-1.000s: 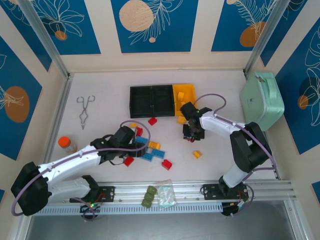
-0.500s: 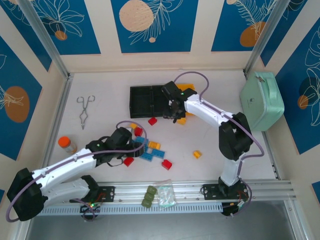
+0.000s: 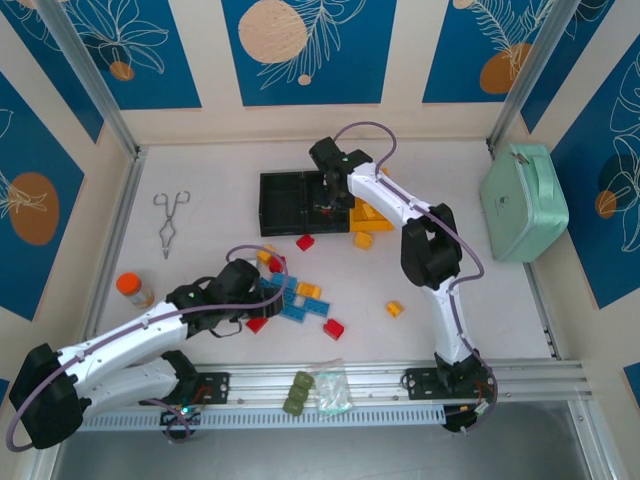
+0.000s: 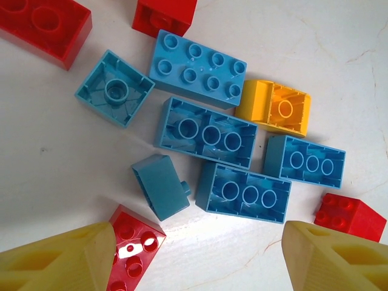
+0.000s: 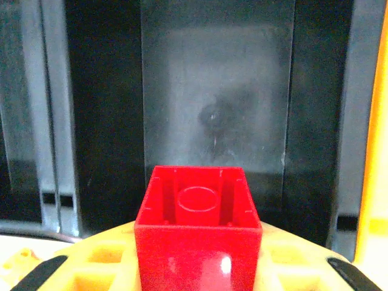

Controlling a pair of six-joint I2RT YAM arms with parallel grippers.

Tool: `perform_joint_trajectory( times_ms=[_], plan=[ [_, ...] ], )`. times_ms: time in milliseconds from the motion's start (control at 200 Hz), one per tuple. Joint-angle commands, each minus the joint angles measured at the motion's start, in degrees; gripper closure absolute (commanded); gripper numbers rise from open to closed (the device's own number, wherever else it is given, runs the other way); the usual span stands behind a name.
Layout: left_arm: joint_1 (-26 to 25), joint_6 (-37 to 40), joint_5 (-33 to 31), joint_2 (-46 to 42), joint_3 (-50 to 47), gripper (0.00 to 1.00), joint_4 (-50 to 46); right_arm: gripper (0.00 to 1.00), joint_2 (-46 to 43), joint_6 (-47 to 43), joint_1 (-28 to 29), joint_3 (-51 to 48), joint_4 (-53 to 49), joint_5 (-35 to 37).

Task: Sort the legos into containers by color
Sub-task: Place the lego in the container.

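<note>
I will lower the red lego slightly with my right gripper next and then release it, because the middle black container (image 5: 212,103) is empty and yellow legos sit elsewhere.
My right gripper (image 3: 326,196) is shut on a red lego (image 5: 198,236), hollow side up, held over the middle black container (image 5: 212,103). The containers sit in a row: left black (image 3: 283,203), middle black (image 3: 312,190), yellow (image 3: 374,180) with yellow bricks inside. My left gripper (image 4: 197,242) hangs open above a pile of blue legos (image 4: 206,133), with a yellow one (image 4: 276,109) and red ones (image 4: 130,245) around it. Nothing is between its yellow fingertips (image 4: 66,254). From above, the left gripper (image 3: 262,298) is over that pile (image 3: 295,300). Loose bricks lie nearby: red (image 3: 305,242), yellow (image 3: 363,240), yellow (image 3: 395,308), red (image 3: 333,328).
Metal tongs (image 3: 170,222) lie at the far left, an orange-capped round item (image 3: 133,288) below them. A mint-green case (image 3: 522,200) stands at the right wall. An olive-green lumpy item (image 3: 297,392) and a clear bag (image 3: 332,390) rest on the front rail.
My right arm swung from the table right of the pile up and left to over the black containers, carrying the red lego. The left arm shifted slightly sideways over the pile.
</note>
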Motion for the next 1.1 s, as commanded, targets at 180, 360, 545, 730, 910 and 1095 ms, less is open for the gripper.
perform_joint_trajectory(
  times_ms=[180,360,545,730,910,1095],
  plan=[
    [-0.4,-0.8,-1.1,-0.5,-1.0,0.27,-0.4,0.75,6.6,-0.9,-0.5,8.5,-6.1,-0.2],
    [-0.4,-0.7,-1.0,0.3,-1.0,0.27,0.1,0.70,7.9,-0.7,-0.5,9.3,-6.3,-0.5],
    [-0.4,-0.8,-0.8,0.9,-1.0,0.27,0.6,0.58,7.8,-0.5,-0.3,9.9,-6.6,0.1],
    [-0.4,-0.8,-0.8,0.6,-0.8,0.27,0.4,0.52,5.6,-0.9,0.3,9.2,-6.3,0.9],
    [-0.4,-0.9,-1.3,0.2,-0.6,0.27,-0.8,0.52,-0.6,-0.7,1.1,3.9,-3.0,1.2],
    [-0.4,-1.2,-2.8,1.0,0.8,0.27,-3.0,0.52,-9.8,-0.2,2.5,-5.6,1.4,1.3]
  ],
)
